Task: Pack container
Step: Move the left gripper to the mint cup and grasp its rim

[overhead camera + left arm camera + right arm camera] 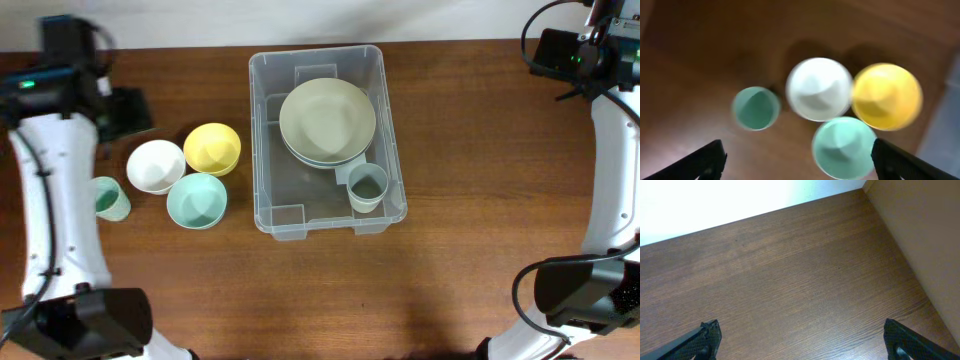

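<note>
The robot's left gripper should go down toward the green cup beside the white bowl, over the cup's rim, because this cup is still standing outside the container.
The container, a large clear bin, stands mid-table. Inside it are stacked pale green plates and a grey-green cup. To its left on the table sit a yellow bowl, a white bowl, a mint bowl and a green cup. My left gripper hangs open and empty above this group. Its blurred view shows the cup, white bowl, yellow bowl and mint bowl below. My right gripper is open over bare wood at the far right.
The left arm runs along the table's left side, beside the green cup. The right arm runs along the right edge. The right wrist view shows the table's far edge against a pale wall.
</note>
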Tool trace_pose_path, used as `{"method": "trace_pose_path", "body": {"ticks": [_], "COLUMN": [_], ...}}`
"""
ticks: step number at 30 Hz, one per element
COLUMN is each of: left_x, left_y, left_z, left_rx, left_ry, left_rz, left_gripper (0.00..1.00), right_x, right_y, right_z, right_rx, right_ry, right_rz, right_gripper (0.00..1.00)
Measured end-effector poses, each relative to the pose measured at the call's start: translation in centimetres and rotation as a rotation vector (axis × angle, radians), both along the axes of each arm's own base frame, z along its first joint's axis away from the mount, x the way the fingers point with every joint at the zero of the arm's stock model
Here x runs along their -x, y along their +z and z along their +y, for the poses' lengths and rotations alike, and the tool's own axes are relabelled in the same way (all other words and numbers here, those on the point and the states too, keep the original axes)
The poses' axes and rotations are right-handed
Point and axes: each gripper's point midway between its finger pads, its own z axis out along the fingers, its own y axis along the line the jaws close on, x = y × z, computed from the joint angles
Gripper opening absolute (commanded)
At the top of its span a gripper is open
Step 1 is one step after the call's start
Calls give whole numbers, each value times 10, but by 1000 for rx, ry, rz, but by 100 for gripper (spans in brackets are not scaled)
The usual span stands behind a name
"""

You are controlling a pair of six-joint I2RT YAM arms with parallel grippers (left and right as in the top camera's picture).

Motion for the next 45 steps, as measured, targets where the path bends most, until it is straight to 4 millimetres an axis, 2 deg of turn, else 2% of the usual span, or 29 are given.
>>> {"method": "trace_pose_path", "body": {"ticks": [1, 3, 6, 8, 15, 19, 23, 32, 34, 36, 38, 40, 45], "left_x": [1, 17, 34, 41, 33, 22, 15, 8, 7, 7, 10, 13, 18], "left_y": [0, -6, -17, -27, -85, -108, -123, -138, -140, -145, -155, -164, -177], "left_z": [3, 11, 35, 44, 46, 50, 52, 55, 57, 59, 65, 71, 76], "left_rx": [0, 48, 93, 111, 149, 154, 155, 160, 163, 167, 171, 174, 176], "left_ry": [12, 122, 308, 385, 495, 517, 525, 543, 557, 576, 603, 628, 648], "left_rz": [-1, 31, 38, 48, 39, -8, -43, -87, -94, -87, -67, -47, -12], "left_gripper": [99, 99, 99, 99, 99, 98, 95, 93, 89, 79, 71, 67, 45], "right_x": [0, 0, 0, 0, 0, 0, 0, 0, 0, 0, 0, 0, 0], "right_y": [0, 0, 0, 0, 0, 0, 0, 0, 0, 0, 0, 0, -1], "right_z": [0, 0, 0, 0, 0, 0, 0, 0, 0, 0, 0, 0, 0], "right_rx": [0, 0, 0, 0, 0, 0, 0, 0, -1, -1, 0, 0, 0], "right_ry": [0, 0, 0, 0, 0, 0, 0, 0, -1, -1, 0, 0, 0], "right_rz": [0, -1, -1, -1, 0, 0, 0, 0, 0, 0, 0, 0, 1], "right_gripper": [99, 99, 99, 99, 99, 99, 99, 99, 99, 99, 99, 99, 99]}}
